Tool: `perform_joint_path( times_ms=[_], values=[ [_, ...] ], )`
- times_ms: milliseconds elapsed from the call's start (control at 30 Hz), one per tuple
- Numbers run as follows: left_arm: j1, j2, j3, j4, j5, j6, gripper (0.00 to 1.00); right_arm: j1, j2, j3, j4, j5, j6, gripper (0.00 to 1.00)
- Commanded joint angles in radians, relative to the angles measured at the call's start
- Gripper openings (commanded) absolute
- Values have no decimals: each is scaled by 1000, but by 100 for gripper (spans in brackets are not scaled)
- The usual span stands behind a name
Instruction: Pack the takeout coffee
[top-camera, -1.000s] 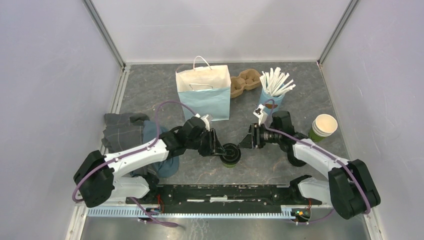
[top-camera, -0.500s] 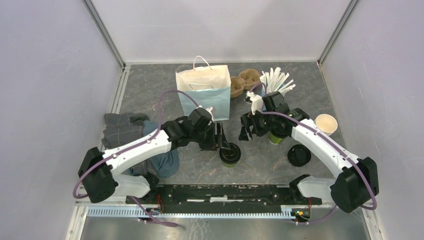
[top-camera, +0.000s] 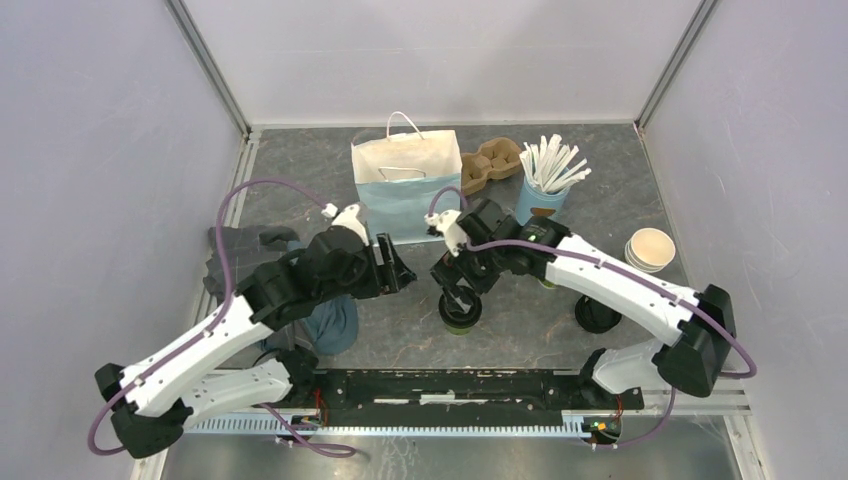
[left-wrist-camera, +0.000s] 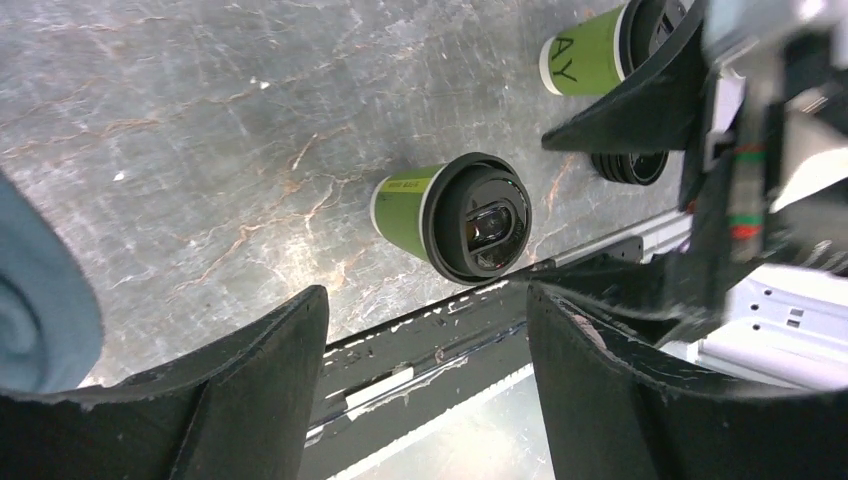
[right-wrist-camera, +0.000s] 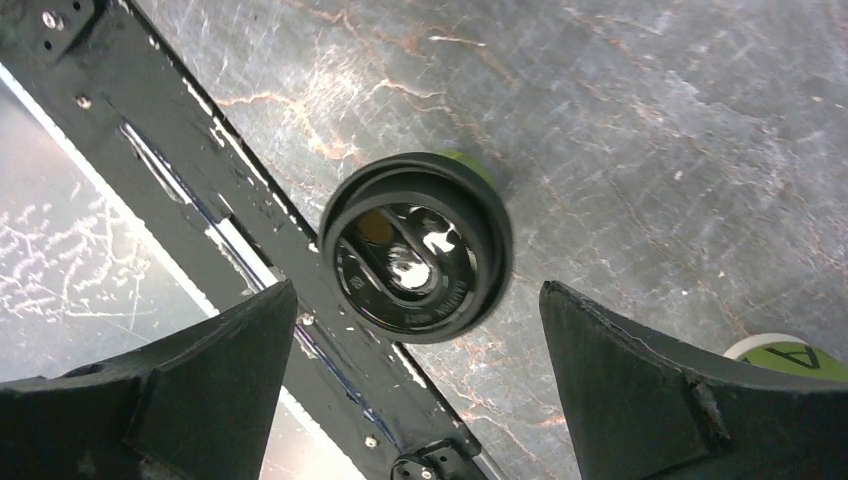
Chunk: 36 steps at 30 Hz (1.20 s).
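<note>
Next, my right gripper lowers until its fingers straddle the takeout coffee's black lid (top-camera: 460, 309) (right-wrist-camera: 415, 258) and closes there, since the lid lines up between its open fingers.
The takeout coffee (top-camera: 461, 311), a dark-green cup with a black lid, stands upright near the front middle of the table. It shows in the left wrist view (left-wrist-camera: 405, 205) and from above in the right wrist view (right-wrist-camera: 415, 245). My right gripper (top-camera: 455, 290) hangs open just above and behind it, jaws wide, holding nothing (right-wrist-camera: 415, 390). My left gripper (top-camera: 396, 270) is open and empty to the left of the cup, apart from it (left-wrist-camera: 425, 385). The white and blue paper bag (top-camera: 405, 190) stands open behind them.
A cardboard cup carrier (top-camera: 490, 165) and a light-blue cup of white sticks (top-camera: 545, 190) stand at the back right. Lidless green cups (top-camera: 648, 250) and a loose black lid (top-camera: 598, 316) sit at the right. Grey and blue cloths (top-camera: 255, 265) lie at the left.
My left gripper has drawn back to the left, away from the coffee cup. My right arm has swung left, and its open gripper is now over the cup.
</note>
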<state>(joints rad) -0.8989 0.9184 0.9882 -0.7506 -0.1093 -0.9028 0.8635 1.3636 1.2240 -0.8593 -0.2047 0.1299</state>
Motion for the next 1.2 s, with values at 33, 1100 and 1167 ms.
perform_joint_path(
  times_ms=[33,1100,1167],
  values=[
    [-3,-85,-9,-82,-138,-68,79,117,63,77,-48,127,1,98],
    [-3,-104,-17,-104,-129,-65,79,231,180,134,-129,305,2,83],
    [-3,-105,-19,-104,-128,-65,79,231,185,134,-131,306,0,82]
  ],
)
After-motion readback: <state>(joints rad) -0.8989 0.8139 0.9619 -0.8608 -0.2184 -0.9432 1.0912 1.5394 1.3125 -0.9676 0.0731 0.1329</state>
